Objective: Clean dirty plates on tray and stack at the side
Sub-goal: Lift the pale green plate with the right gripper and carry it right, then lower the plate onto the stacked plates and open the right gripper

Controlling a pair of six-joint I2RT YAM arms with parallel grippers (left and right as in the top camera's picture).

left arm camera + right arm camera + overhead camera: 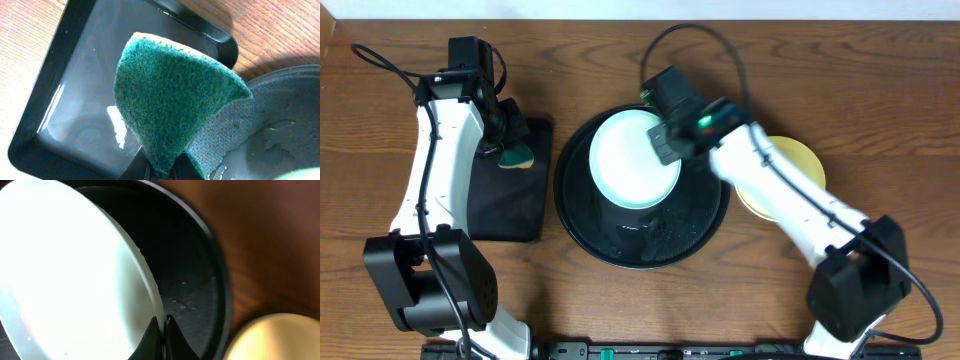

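Observation:
The right gripper moves to the right in the overhead view next, then down to release its plate atop the pale yellow plate [798,165] [281,341], since that lies beside the tray.
A pale mint-blue plate [632,160] is held tilted above the large round black tray [695,232]. My right gripper [665,138] is shut on its rim; the right wrist view shows the rim [145,275] pinched between the fingers [163,322]. A pale yellow plate [798,165] lies on the table right of the tray, mostly under my right arm; it shows in the right wrist view [280,337]. My left gripper [508,148] is shut on a green sponge [175,100] over the rectangular black tray [510,205]. The third plate is not visible.
The rectangular black tray [60,100] sits left of the round tray, close to its rim [280,82]. Water drops lie on the round tray's wet floor [665,235]. Bare wood table surrounds both trays.

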